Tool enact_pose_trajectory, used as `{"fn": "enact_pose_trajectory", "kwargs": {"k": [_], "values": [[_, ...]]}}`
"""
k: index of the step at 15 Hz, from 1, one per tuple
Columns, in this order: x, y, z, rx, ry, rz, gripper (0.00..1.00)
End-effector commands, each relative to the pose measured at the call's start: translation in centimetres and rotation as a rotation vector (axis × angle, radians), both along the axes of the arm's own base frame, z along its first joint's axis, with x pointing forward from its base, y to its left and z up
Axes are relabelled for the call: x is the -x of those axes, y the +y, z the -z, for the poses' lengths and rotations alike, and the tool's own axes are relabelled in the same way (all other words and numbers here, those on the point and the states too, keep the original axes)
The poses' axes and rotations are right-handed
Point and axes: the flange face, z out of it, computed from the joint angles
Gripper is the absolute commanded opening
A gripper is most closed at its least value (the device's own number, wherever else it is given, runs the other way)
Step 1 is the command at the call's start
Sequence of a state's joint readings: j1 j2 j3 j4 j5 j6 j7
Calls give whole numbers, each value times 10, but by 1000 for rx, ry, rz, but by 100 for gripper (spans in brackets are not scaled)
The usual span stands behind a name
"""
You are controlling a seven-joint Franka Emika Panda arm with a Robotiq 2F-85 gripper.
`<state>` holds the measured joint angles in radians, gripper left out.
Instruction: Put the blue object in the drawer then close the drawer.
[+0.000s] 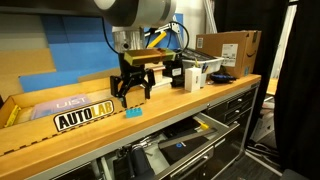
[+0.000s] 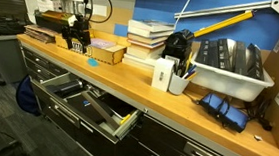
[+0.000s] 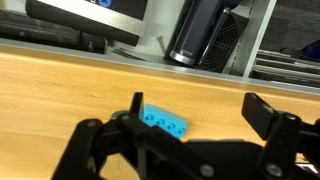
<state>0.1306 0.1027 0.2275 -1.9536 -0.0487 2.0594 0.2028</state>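
I will next move my gripper to the left in the wrist view and lower its open fingers around the cyan block (image 1: 134, 113) (image 3: 165, 121), because it lies flat below, closer to one finger.
The blue object (image 3: 165, 123) is a small cyan block lying flat on the wooden benchtop. It also shows in an exterior view (image 1: 133, 112) in front of the sign. My gripper (image 3: 196, 112) is open and empty, just above the bench; the block lies near its left finger, between the jaws. The gripper shows in both exterior views (image 1: 132, 96) (image 2: 76, 46). The drawer (image 2: 105, 110) is a black cabinet drawer pulled out below the bench edge, with things inside; it also shows in an exterior view (image 1: 170, 150).
A yellow-and-black AUTOLAB sign (image 1: 84, 117) stands next to the block. Books (image 2: 148, 41), a white bin (image 2: 231, 67), a pen cup (image 2: 178, 81) and a cardboard box (image 1: 230, 50) stand along the bench. The other drawers are closed.
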Motion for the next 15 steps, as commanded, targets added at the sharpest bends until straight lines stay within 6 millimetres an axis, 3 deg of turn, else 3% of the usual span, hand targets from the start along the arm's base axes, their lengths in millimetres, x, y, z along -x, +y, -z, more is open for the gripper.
{"fn": "enact_pose_trajectory", "kwargs": {"k": [1,7,15], "values": [[-38,3,17,-5,-9,86,100],[-70,-10,38,-23,-8,215,100],[-96,-11,60,-38,7,287,100]]}}
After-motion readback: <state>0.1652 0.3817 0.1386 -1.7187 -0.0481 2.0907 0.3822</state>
